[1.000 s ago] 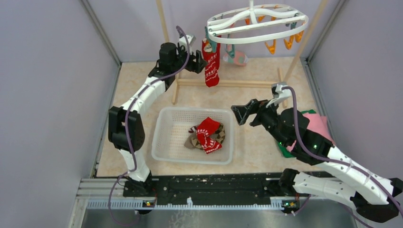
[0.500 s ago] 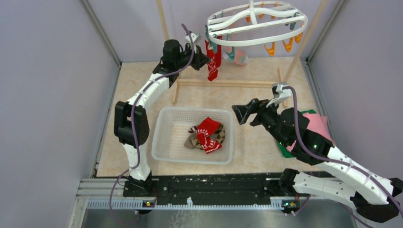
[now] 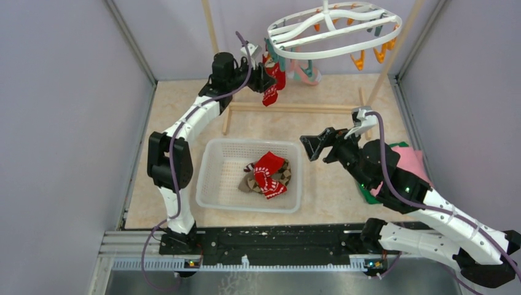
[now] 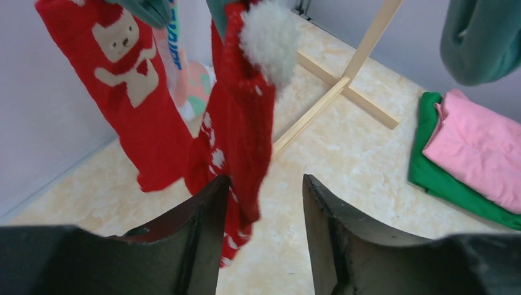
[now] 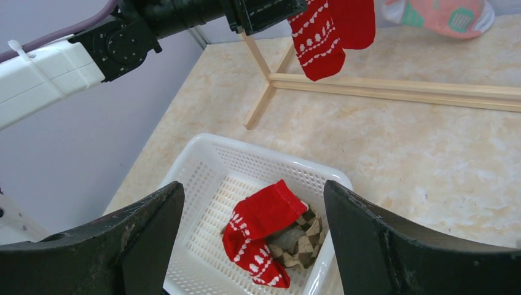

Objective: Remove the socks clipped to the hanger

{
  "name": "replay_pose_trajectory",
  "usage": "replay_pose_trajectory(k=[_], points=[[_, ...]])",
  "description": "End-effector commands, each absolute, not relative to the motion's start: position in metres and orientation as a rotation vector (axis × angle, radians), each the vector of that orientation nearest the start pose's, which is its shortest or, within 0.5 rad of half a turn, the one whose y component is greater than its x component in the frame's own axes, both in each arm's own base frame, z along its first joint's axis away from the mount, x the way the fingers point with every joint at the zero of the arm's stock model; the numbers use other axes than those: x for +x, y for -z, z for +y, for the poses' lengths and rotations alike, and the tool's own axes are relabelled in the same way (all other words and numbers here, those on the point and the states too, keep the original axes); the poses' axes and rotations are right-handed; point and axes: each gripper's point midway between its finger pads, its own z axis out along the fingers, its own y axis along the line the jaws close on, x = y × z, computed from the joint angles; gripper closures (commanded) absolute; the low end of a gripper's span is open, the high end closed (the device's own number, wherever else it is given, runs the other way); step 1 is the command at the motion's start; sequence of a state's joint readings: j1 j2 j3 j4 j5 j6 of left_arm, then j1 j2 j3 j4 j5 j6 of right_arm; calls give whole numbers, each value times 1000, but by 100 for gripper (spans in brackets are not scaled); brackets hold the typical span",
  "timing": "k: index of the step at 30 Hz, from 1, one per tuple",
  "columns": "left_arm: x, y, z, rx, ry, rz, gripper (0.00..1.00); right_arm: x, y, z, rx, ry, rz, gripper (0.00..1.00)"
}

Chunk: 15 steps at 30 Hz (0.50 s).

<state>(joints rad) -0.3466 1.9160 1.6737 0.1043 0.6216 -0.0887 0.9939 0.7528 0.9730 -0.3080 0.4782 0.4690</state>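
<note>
The robot's open right gripper needs to go outward and toward the left gripper, onto the lower part of the white-patterned red sock, which hangs free below the left gripper.
The white oval hanger (image 3: 335, 31) hangs at the back with orange and teal clips. Two red socks (image 3: 271, 93) hang from its left side, and a pink sock with teal patches (image 3: 305, 72) hangs behind them. My left gripper (image 3: 264, 77) is open right at the red socks. In the left wrist view its jaws (image 4: 263, 184) stand apart; the sock with white patterns (image 4: 239, 129) hangs against the left finger (image 4: 199, 236), beside a bear-patterned red sock (image 4: 132, 92). My right gripper (image 3: 316, 146) is open and empty above the basket.
A white mesh basket (image 3: 212, 178) in the middle holds a red sock (image 5: 264, 215) and an argyle sock (image 5: 304, 243). A wooden rack (image 3: 295, 107) stands on the floor under the hanger. Folded pink and green cloths (image 4: 473, 147) lie at the right.
My left arm has risen and reached right to the red socks, which now hang bunched higher. The hanger has swung slightly. The right arm has not moved.
</note>
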Motion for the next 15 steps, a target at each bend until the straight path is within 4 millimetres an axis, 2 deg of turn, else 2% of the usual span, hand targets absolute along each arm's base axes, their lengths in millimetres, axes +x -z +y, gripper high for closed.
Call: replay_pose_trajectory(k=[1, 4, 6, 9, 12, 15], points=[[517, -321, -291, 662, 783, 1522, 58, 210, -359, 200, -43, -718, 1670, 17], [520, -322, -289, 645, 778, 1538, 86, 210, -359, 199, -44, -711, 1670, 17], [513, -328, -288, 635, 792, 1539, 98, 212, -358, 198, -44, -694, 1671, 17], [488, -348, -286, 634, 821, 1531, 100, 217, -356, 200, -56, -658, 1666, 17], [462, -363, -290, 649, 830, 1539, 100, 226, -346, 204, -87, -596, 1666, 12], [436, -368, -299, 671, 855, 1563, 100, 236, -338, 212, -137, -545, 1660, 9]])
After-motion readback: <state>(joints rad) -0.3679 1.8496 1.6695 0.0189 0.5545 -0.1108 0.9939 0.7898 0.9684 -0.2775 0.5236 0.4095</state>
